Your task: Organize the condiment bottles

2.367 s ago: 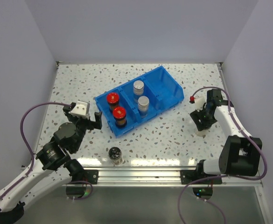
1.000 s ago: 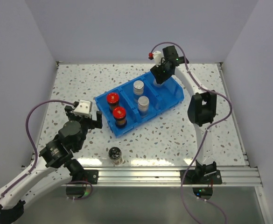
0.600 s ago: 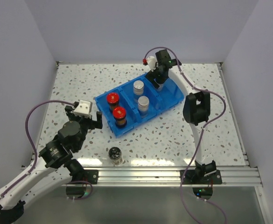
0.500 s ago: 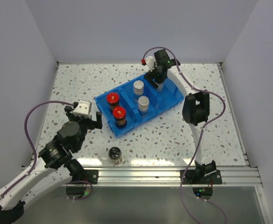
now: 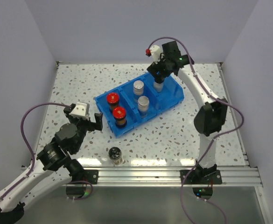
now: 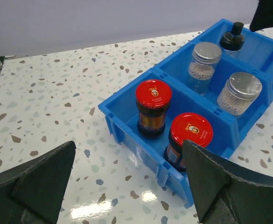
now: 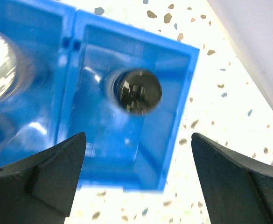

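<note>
My left gripper will go to the last unbinned bottle and down around its black cap (image 5: pixel 115 152). The bottle is back of my left gripper and to the gripper's right in the top view.
A blue bin (image 5: pixel 157 113) lies in the middle of the table. Its left compartment holds two red-capped bottles (image 5: pixel 112 99) (image 5: pixel 120 113), its middle one two silver-capped bottles (image 5: pixel 138 87) (image 5: pixel 143 102). A black-capped bottle (image 5: pixel 158 86) stands in the right compartment, directly under my open right gripper (image 5: pixel 158 76). In the right wrist view that black cap (image 7: pixel 137 91) sits apart from my right gripper (image 7: pixel 138 177), whose jaws hold nothing. Another black-capped bottle (image 5: pixel 115 155) stands on the table near the front edge. My left gripper (image 5: pixel 86 122) is open and empty, left of the bin.
The left wrist view shows the bin (image 6: pixel 141 149) close ahead with the red caps (image 6: pixel 153 95) nearest. White walls close off the table at the back and both sides. A metal rail (image 5: pixel 141 175) runs along the front edge.
My right gripper has opened, let go of the black-capped bottle in the bin's right compartment and lifted a little above it. The left arm has barely shifted.
</note>
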Motion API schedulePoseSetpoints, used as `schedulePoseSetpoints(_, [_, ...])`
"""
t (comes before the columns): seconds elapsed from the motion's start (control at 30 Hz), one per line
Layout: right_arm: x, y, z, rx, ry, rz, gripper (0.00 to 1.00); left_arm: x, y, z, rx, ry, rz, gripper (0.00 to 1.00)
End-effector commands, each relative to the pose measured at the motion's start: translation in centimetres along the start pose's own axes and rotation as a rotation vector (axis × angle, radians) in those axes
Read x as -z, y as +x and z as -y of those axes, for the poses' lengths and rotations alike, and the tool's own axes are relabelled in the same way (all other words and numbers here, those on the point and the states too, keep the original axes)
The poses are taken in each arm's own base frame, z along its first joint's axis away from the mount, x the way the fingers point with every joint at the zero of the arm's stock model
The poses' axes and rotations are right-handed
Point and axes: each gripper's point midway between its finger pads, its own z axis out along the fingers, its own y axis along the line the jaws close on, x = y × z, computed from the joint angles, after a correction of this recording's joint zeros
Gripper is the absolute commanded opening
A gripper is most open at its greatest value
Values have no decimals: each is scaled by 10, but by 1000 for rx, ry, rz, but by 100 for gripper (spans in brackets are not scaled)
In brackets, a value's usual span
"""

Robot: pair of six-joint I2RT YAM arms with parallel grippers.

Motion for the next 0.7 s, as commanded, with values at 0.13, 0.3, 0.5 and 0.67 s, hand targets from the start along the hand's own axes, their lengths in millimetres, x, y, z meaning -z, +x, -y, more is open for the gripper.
schedulePoseSetpoints(0.13, [131, -2, -37, -15, -90, 247, 98, 19, -8, 44, 307, 177, -168, 100])
schedulePoseSetpoints(0.3, [132, 73, -88, -72, -164, 229, 98, 36, 48, 86, 414, 322, -435, 100])
schedulePoseSetpoints(0.5, [136, 135, -96, -214, -191, 242, 99, 56, 105, 109, 469, 370, -691, 100])
schedulePoseSetpoints(0.67, [143, 148, -97, -251, -194, 265, 99, 61, 125, 107, 451, 322, -782, 100])
